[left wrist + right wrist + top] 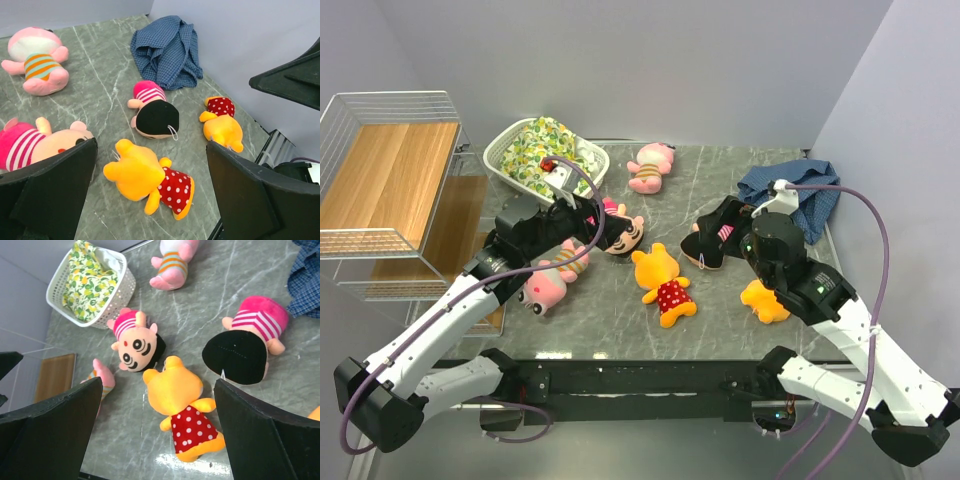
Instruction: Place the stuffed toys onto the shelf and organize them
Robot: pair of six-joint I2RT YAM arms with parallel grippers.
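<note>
I will next pull my right gripper back from over the black-haired doll and lower it to the second bear's head (765, 301), which is free of other toys.
Stuffed toys lie on the grey table. A yellow bear (662, 285) in a red dotted shirt lies face down in the middle, also in the left wrist view (147, 177) and right wrist view (182, 405). A second bear (763, 300) lies partly under my right arm. A black-haired doll (620, 232) lies by my left gripper (592, 215), which is open and empty. Another black-haired doll (712, 250) lies below my right gripper (712, 232), also open and empty. Two pink toys lie at the back (650, 165) and by the left arm (548, 285). The shelf (390, 190) stands at left.
A white basket (510, 150) with floral cloth stands at the back left beside the shelf. A blue checked cloth (795, 195) lies at the back right against the wall. Walls close the back and right sides.
</note>
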